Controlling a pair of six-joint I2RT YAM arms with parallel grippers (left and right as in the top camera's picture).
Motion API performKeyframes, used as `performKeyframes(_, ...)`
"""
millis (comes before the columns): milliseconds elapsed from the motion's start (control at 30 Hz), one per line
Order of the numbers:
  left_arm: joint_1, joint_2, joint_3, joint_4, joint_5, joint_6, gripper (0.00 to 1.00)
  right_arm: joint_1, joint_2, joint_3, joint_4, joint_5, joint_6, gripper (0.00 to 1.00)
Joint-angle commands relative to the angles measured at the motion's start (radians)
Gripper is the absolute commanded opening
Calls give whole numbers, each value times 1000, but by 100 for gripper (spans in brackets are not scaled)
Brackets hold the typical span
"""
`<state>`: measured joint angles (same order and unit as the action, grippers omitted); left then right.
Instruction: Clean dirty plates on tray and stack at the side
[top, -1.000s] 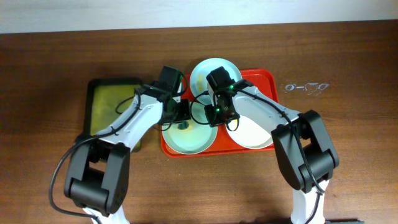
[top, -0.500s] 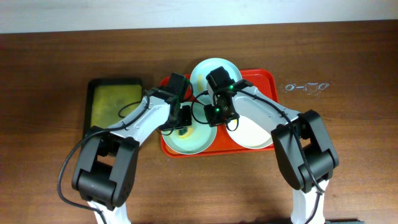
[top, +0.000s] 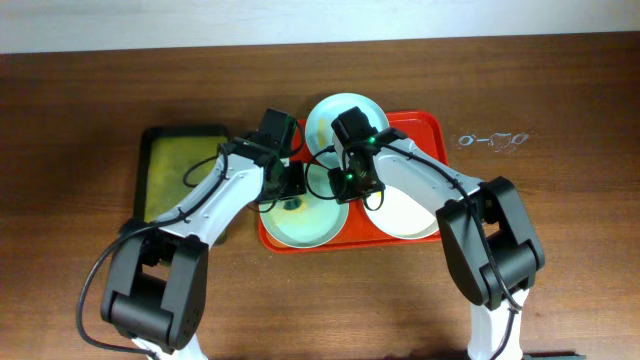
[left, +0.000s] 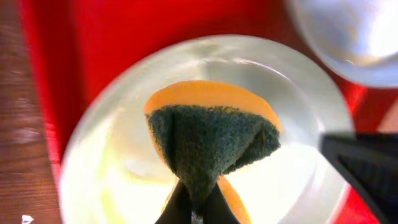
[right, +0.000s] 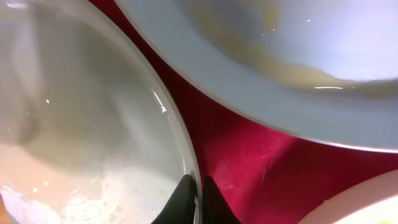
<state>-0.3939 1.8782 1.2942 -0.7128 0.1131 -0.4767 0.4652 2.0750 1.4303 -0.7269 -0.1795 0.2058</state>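
My right gripper should next lift the plate across, lower it and release it, because the table beside the tray is free of plates to the right of my right gripper in the overhead view.
Three plates sit on the red-orange tray. A mint-blue plate lies at the tray's front left, a second mint-blue plate at the back, and a cream-white plate at the right. My left gripper is shut on a folded orange and dark green sponge held over the front plate, which has yellow smears. My right gripper is shut on that plate's rim. The back plate shows yellow smears in the right wrist view.
A smaller black-rimmed olive-green tray lies left of the red tray. A small clear object lies on the brown wooden table to the right. The left arm reaches over the red tray's left half, the right arm over its right half.
My left arm swung right over the front plate half a second ago and has come back left to about where it was. The right arm and the plates have not moved.
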Motion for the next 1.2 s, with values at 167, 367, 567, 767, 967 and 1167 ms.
performKeyframes(167, -14, 96, -32, 10, -58, -8, 0, -3, 26, -7, -2, 33, -7, 6)
performKeyframes(367, -14, 96, -31, -62, -300, -8, 0, -3, 26, -7, -2, 33, -7, 6)
performKeyframes(567, 3, 55, 53, -176, -402, -9, 0, -3, 21, 2, -18, 33, -7, 4)
performKeyframes(767, 29, -108, 68, -192, -397, -9, 0, 0, -14, 93, -98, 90, -8, 4)
performKeyframes(967, 139, -314, 68, -225, -398, -8, 0, 34, -43, 250, -246, 333, -27, 4)
performKeyframes(1167, 323, -365, 67, -293, -398, -8, 0, 168, -59, 455, -397, 713, -72, 4)
